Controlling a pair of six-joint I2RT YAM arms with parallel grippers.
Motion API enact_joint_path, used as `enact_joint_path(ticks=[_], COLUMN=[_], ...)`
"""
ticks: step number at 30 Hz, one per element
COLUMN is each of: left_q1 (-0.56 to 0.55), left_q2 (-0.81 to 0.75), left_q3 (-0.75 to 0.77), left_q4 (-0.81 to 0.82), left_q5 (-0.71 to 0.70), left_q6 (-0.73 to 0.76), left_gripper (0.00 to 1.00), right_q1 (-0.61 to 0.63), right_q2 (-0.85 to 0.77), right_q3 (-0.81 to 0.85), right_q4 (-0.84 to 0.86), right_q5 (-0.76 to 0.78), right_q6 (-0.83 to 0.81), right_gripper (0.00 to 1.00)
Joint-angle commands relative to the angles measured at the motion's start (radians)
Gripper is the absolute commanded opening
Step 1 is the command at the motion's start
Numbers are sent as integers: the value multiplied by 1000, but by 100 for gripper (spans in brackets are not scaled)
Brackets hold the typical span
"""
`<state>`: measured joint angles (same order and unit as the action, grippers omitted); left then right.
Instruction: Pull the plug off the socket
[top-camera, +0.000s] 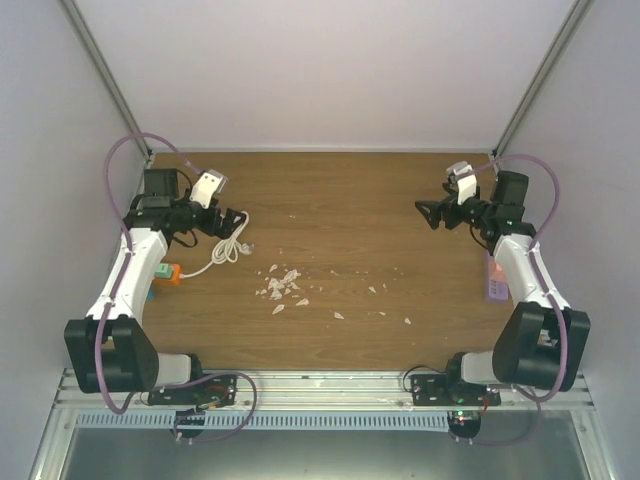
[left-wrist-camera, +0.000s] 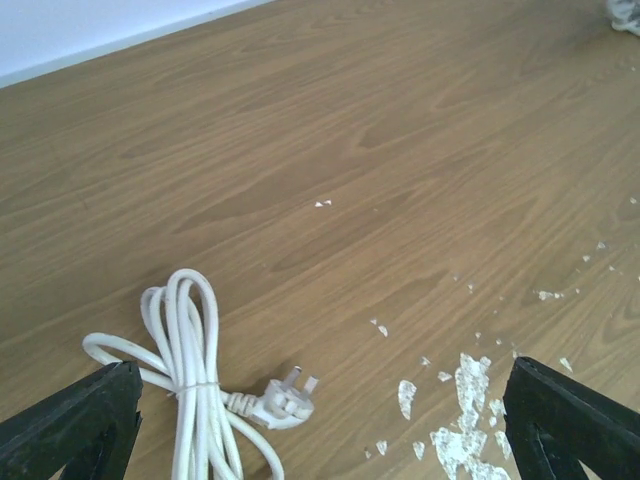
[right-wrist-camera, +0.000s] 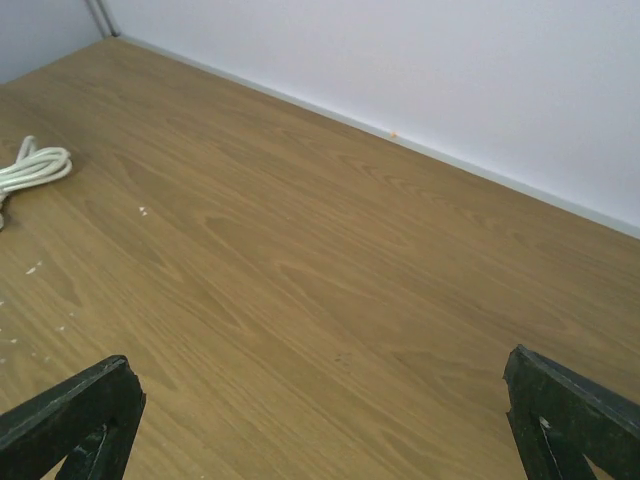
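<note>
The left gripper moves down and back onto the near parts of the cable coil next. They lie below it and nearer the base than its open fingers.
A white cable (top-camera: 233, 243) lies coiled and tied on the left of the wooden table. Its white three-pin plug (left-wrist-camera: 283, 398) lies free on the wood, pins bare, in no socket. One strand runs from the coil to a small orange and teal block (top-camera: 165, 272) beside the left arm; I cannot tell how they join. My left gripper (top-camera: 225, 220) hovers over the coil (left-wrist-camera: 185, 350), open and empty, with the plug on the wood well below its fingertips (left-wrist-camera: 75, 420). My right gripper (top-camera: 430, 213) is open and empty over bare wood at the far right; the coil (right-wrist-camera: 35, 165) shows far off.
White flakes (top-camera: 283, 285) are scattered over the table's middle and show near the left gripper (left-wrist-camera: 470, 400). A purple object (top-camera: 495, 280) lies at the right edge beside the right arm. White walls close the back and sides.
</note>
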<state>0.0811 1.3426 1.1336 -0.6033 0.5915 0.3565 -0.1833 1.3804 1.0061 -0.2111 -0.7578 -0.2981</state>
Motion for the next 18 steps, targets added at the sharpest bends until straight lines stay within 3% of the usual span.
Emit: enact_joint_path(ticks=[1,10,18], left_q1=[-42,-76,-82], left_q2=[-51,-35,43], left_q3=[-23,-61,-129], left_q4=[-24,-81,-118], left_q5=[-43,-68,-83], left_q6=[31,108,200], left_gripper=[99,99,99], right_q1=[31,55,108], right_q2=[-52,-83,-96], right_q3=[-26,70,180], right_q4=[-9,-56,49], right_q5=[-7,-151,-302], right_q6=[1,100,411], right_gripper=[100,100,100])
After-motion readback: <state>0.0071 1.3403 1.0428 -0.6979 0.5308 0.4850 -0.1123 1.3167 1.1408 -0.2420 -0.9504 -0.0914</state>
